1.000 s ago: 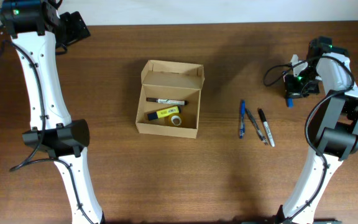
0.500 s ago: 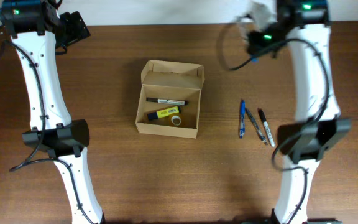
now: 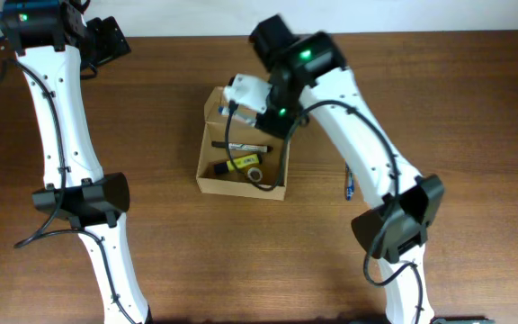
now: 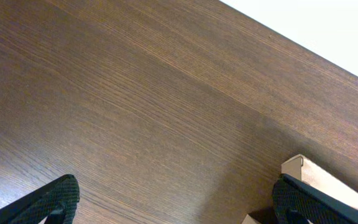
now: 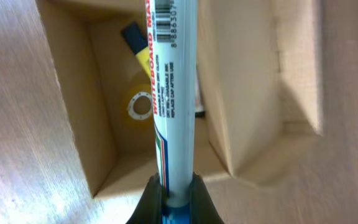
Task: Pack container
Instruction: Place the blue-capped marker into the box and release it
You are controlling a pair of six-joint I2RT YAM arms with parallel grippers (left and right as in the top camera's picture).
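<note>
My right gripper should next move down and back over the yellow item (image 5: 144, 60) to let go of the whiteboard marker (image 5: 169, 93), since it still hangs high above the inside of the box.
The container (image 3: 241, 187) is an open tan cardboard box in the middle of the table. Inside lie a black marker (image 3: 245, 146), a yellow item (image 3: 234, 164) and a small tape roll (image 3: 255, 174). My right gripper (image 3: 261, 112) hovers over the box's back part. In the right wrist view it (image 5: 174, 190) is shut on a white whiteboard marker (image 5: 169, 93) with a blue end, held above the box's inside (image 5: 92, 137). My left gripper (image 3: 106, 40) is far back left, open and empty (image 4: 176, 205), with a box corner (image 4: 328, 180) at its right.
A blue pen (image 3: 350, 184) lies on the table right of the box, partly hidden by my right arm. The dark wooden table (image 3: 169, 261) runs to a white back edge (image 4: 328, 31).
My right arm has swung from the far right of the table leftwards to over the box, carrying the whiteboard marker. The left arm has not moved.
</note>
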